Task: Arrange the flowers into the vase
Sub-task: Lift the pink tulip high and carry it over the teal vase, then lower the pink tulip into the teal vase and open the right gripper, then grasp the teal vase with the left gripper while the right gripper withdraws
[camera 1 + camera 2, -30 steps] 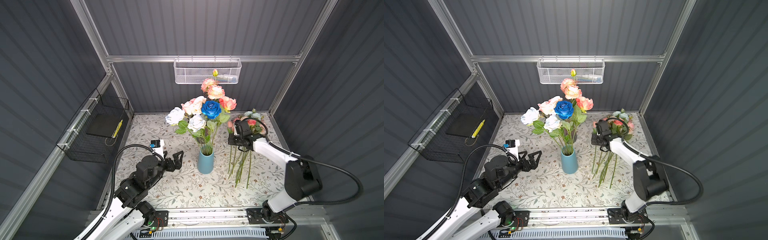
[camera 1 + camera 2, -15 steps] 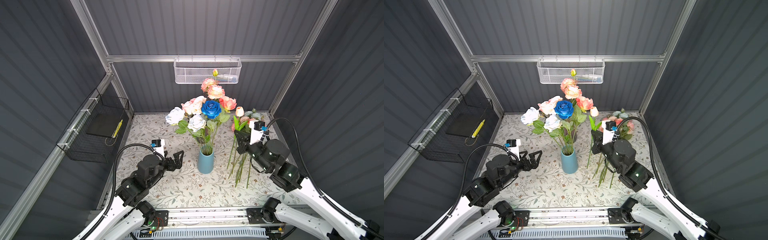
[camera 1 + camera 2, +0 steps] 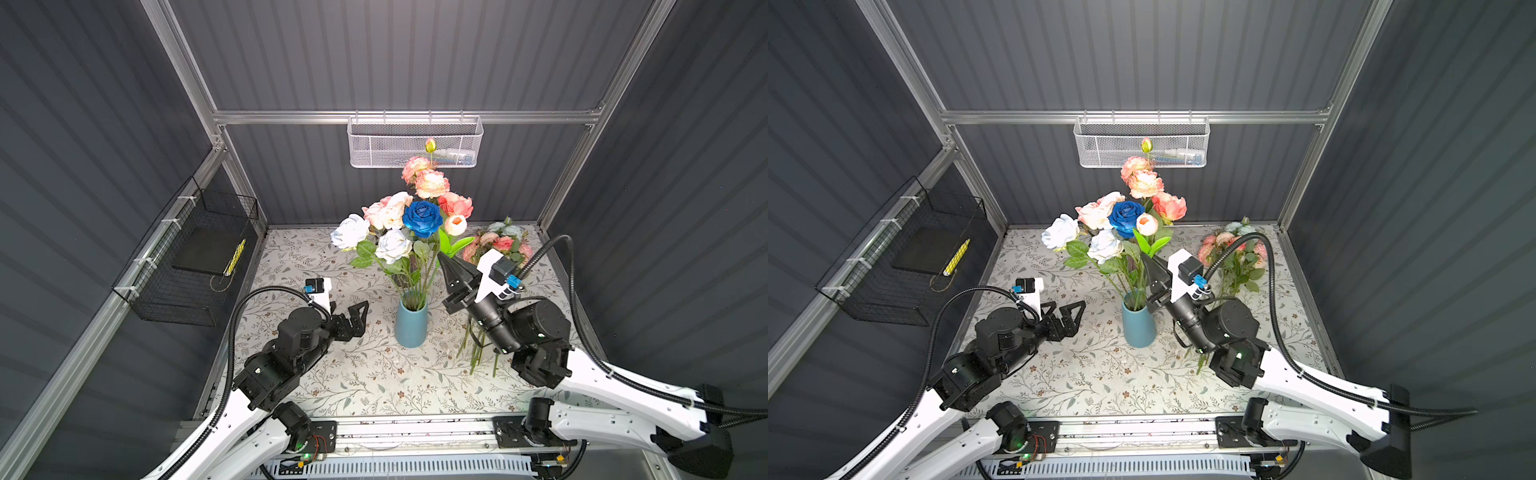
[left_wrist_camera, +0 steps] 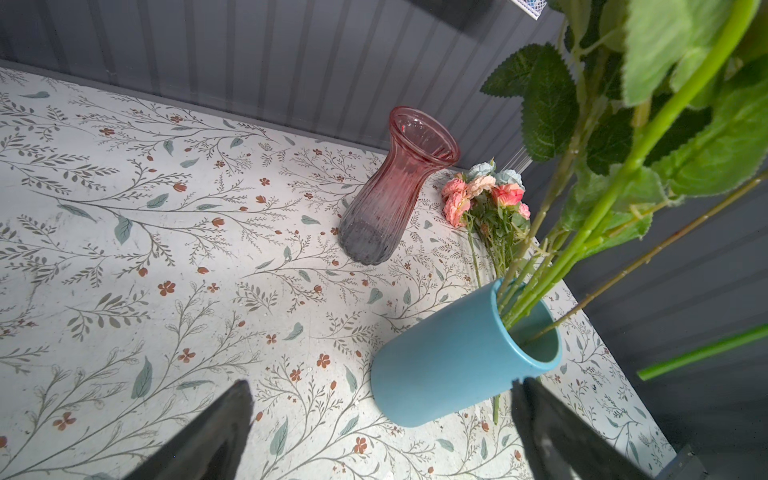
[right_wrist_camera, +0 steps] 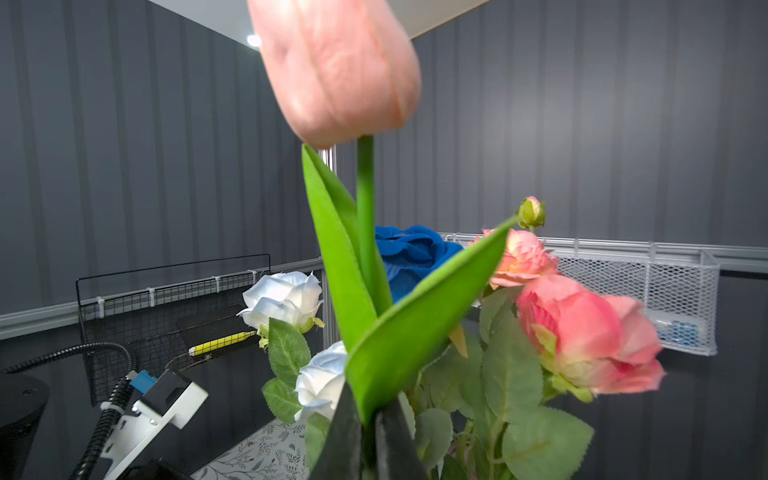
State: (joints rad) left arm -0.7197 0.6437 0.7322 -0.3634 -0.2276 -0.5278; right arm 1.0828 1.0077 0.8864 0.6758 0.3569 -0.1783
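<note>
Next, my right gripper moves in over the blue vase's opening (image 3: 413,301) and lowers to release the peach tulip's leafy stem there, since its lower end still hangs outside the vase's rim.
A blue vase (image 3: 410,328) (image 3: 1138,328) (image 4: 453,365) stands mid-table and holds several flowers, with a deep blue rose (image 3: 422,218) (image 3: 1126,216) among pink, cream and pale blue heads. My right gripper (image 3: 444,261) (image 3: 1147,262) (image 5: 368,411) is shut on the leafy stem of a peach tulip (image 3: 456,224) (image 3: 1147,224) (image 5: 336,70), held upright against the bouquet's right side above the vase. More flowers (image 3: 498,245) (image 3: 1229,249) (image 4: 482,195) lie loose at the back right. My left gripper (image 3: 357,318) (image 3: 1069,309) (image 4: 382,386) is open and empty, low and just left of the vase.
A pink glass vase (image 4: 395,195) stands behind the blue one, toward the back wall. A white mesh basket (image 3: 415,141) hangs on the back wall. On the left wall is a black wire basket (image 3: 195,257). The loose stems (image 3: 478,349) run under my right arm.
My right arm rose from the loose pile at the back right with the tulip and swung left to the bouquet. The left arm barely moved.
</note>
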